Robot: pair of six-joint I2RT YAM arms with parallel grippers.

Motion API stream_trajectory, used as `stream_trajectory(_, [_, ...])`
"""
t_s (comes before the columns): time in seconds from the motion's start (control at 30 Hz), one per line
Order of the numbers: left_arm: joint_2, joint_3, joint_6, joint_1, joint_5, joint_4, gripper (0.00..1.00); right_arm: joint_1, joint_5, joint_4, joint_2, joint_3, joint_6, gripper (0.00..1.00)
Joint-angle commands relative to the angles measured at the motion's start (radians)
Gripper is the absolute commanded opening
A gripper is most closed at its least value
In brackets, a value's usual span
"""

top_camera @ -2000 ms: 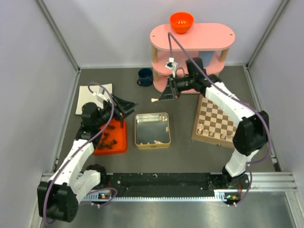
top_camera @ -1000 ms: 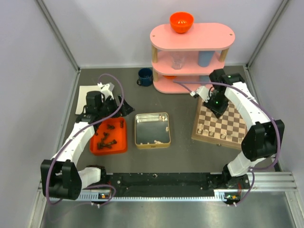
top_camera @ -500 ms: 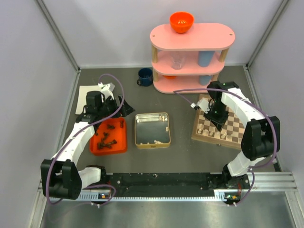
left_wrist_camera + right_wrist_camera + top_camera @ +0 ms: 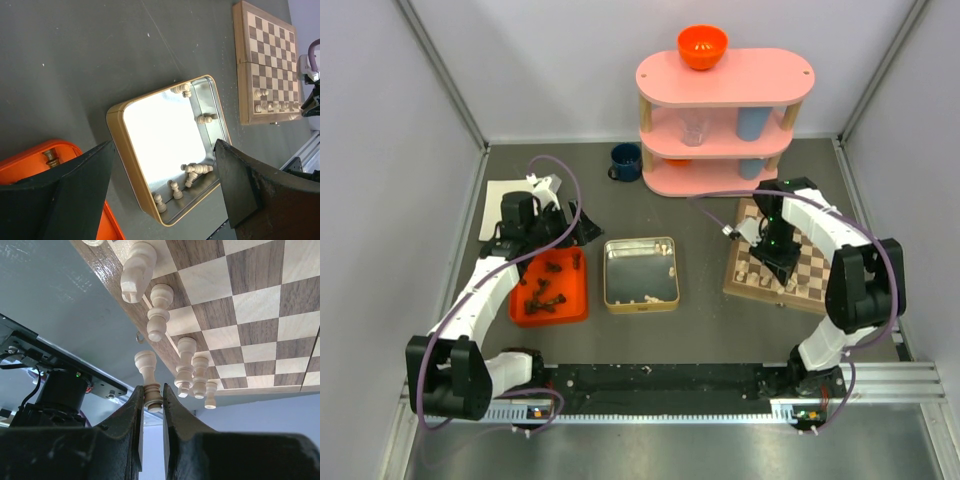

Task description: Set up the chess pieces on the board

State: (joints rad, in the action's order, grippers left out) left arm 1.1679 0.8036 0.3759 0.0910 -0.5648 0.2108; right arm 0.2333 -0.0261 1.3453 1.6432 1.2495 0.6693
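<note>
The near row's empty pale square [image 4: 182,321] lies below and outward of my right gripper, so I will lower the gripper outward and release the piece there.
The chessboard [image 4: 800,262] lies right of centre, with several cream pieces standing along its near edge [image 4: 186,362]; it also shows in the left wrist view [image 4: 270,60]. My right gripper [image 4: 152,399] is shut on a cream chess piece [image 4: 150,377] and holds it above the board's near rows [image 4: 775,250]. My left gripper [image 4: 165,195] is open and empty above the orange tray [image 4: 550,290], which holds several dark pieces [image 4: 548,293]. A silver tin [image 4: 641,274] holds several loose cream pieces [image 4: 196,169].
A pink three-tier shelf [image 4: 725,110] with an orange bowl [image 4: 702,46] stands at the back. A dark blue cup [image 4: 626,161] sits left of it. A white cloth [image 4: 500,205] lies at the far left. Grey walls enclose the table.
My right arm swung from in front of the shelf to over the board's near rows, carrying the cream piece. My left gripper shifted slightly early on, then stayed still.
</note>
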Motion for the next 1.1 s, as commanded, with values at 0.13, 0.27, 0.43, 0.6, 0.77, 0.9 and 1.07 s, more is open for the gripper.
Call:
stream_trajectory(0.13, [0.004,0.016,0.008,-0.008,-0.02,-0.033,0.86,0.006,-0.024,-0.023,0.033,0.005,-0.037,0.07])
stream_trajectory(0.27, [0.004,0.016,0.011,-0.008,-0.018,-0.033,0.86,0.006,-0.034,-0.043,0.04,0.005,-0.045,0.07])
stream_trajectory(0.43, [0.006,0.014,0.017,-0.01,-0.021,-0.036,0.86,0.004,-0.044,-0.063,0.043,0.004,-0.053,0.07])
stream_trajectory(0.6, [0.01,0.009,0.021,-0.01,-0.023,-0.042,0.86,0.004,-0.046,-0.078,0.05,0.004,-0.06,0.08])
stream_trajectory(0.77, [0.01,0.006,0.021,-0.011,-0.024,-0.045,0.86,0.006,-0.064,-0.103,0.059,0.001,-0.065,0.08])
stream_trajectory(0.9, [0.012,0.003,0.02,-0.013,-0.024,-0.045,0.86,0.004,-0.078,-0.115,0.066,-0.002,-0.071,0.08])
stream_trajectory(1.07, [0.015,0.002,0.023,-0.014,-0.026,-0.048,0.86,0.006,-0.077,-0.123,0.075,-0.004,-0.074,0.08])
